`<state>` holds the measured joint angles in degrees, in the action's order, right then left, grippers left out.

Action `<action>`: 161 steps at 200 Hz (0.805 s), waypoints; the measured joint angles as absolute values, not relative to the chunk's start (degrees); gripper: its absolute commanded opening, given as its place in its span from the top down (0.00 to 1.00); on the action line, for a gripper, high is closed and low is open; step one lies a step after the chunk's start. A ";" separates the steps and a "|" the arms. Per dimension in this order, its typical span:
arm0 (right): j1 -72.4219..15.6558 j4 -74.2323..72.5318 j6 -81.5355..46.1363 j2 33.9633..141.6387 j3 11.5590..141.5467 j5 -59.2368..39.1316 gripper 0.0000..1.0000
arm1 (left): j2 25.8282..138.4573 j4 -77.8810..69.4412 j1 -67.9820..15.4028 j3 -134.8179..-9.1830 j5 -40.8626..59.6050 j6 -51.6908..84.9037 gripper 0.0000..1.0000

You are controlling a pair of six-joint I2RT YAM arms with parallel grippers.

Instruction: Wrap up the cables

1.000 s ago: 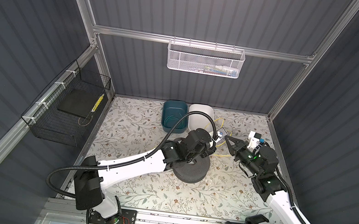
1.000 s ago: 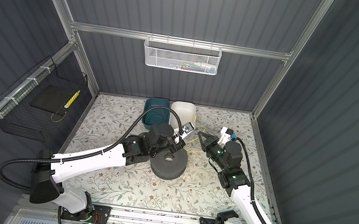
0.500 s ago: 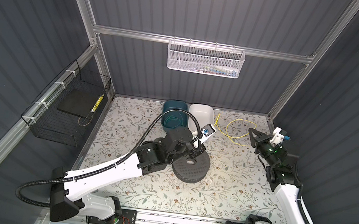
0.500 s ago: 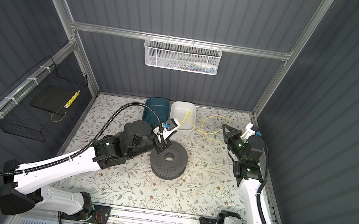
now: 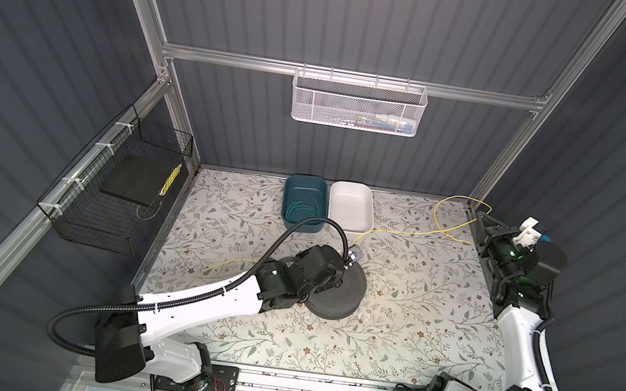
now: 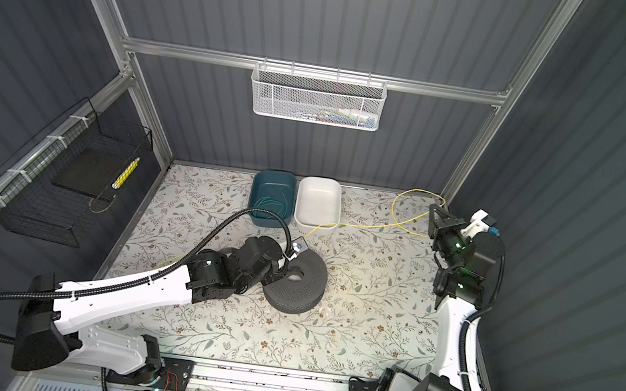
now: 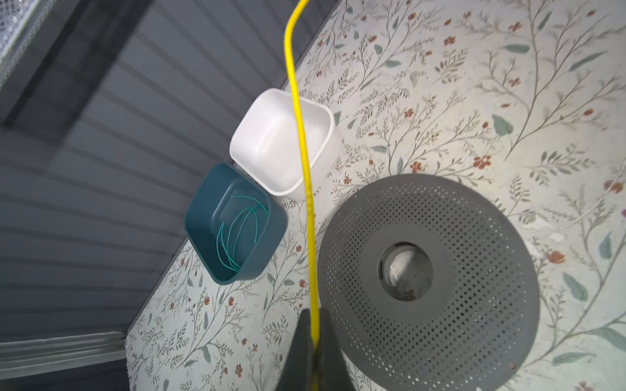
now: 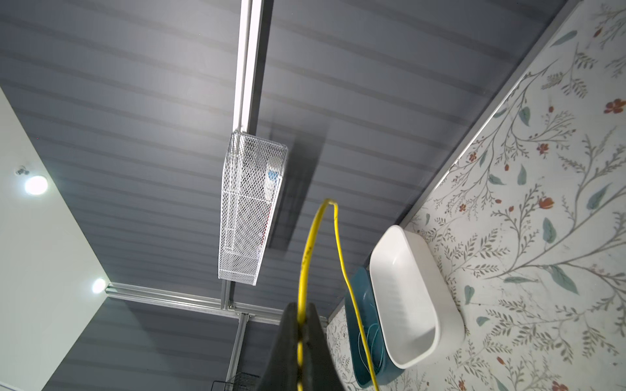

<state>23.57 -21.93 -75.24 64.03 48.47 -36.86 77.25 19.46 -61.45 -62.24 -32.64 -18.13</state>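
The left gripper sinks down beside the grey perforated spool's rim next and releases the yellow cable (image 5: 402, 232) there, since my right gripper holds its far part.
The yellow cable (image 5: 402, 232) runs slack across the mat in both top views, from my left gripper (image 5: 343, 266) to my right gripper (image 5: 482, 221). It loops (image 6: 420, 198) near the back right corner. Both grippers are shut on it: the left (image 7: 313, 316) beside the rim of the grey perforated spool (image 7: 440, 304), the right (image 8: 301, 309) raised near the right wall. A yellow tail (image 5: 227, 263) trails on the mat behind the left arm. The teal-green cable (image 7: 237, 233) lies coiled in the teal bin (image 5: 307, 179).
A white bin (image 5: 352, 187) stands beside the teal one at the back wall. A white mesh basket (image 5: 358, 104) hangs on the back wall and a black wire basket (image 5: 119, 184) on the left wall. The right wall is close behind my right gripper.
My right gripper has swung from beside the spool out to the back right corner, drawing the yellow cable long. My left gripper has dropped back to the spool's back rim.
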 measured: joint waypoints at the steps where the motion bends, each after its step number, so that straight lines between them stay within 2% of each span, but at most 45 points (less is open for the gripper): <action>1: 23.57 -21.93 -75.24 64.03 48.47 -36.86 1.00 | 77.25 19.46 -61.45 -62.24 -32.64 -18.13 1.00; 50: 26.72 -24.01 -79.77 67.31 49.10 -41.12 1.00 | 81.58 15.14 -61.80 -59.81 -34.52 -19.33 1.00; 124: 26.76 -24.62 -81.62 68.03 50.24 -44.01 1.00 | 83.29 11.31 -61.91 -57.56 -37.34 -19.97 1.00; 139: 26.22 -24.67 -80.90 67.44 49.78 -43.83 1.00 | 83.72 12.86 -61.93 -58.61 -37.82 -19.88 0.83; 143: 26.13 -24.67 -80.75 67.26 49.60 -43.59 1.00 | 83.72 13.37 -61.91 -58.89 -38.04 -19.90 0.76; 150: 26.04 -24.84 -79.77 66.65 49.17 -42.50 1.00 | 83.70 15.68 -61.80 -59.79 -38.52 -19.94 0.59; 161: 26.02 -24.75 -78.22 65.43 48.42 -40.86 1.00 | 83.66 18.13 -61.65 -60.75 -38.87 -19.38 0.48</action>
<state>26.02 -24.75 -78.22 65.43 48.42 -40.86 83.66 18.13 -61.65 -60.75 -38.87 -19.38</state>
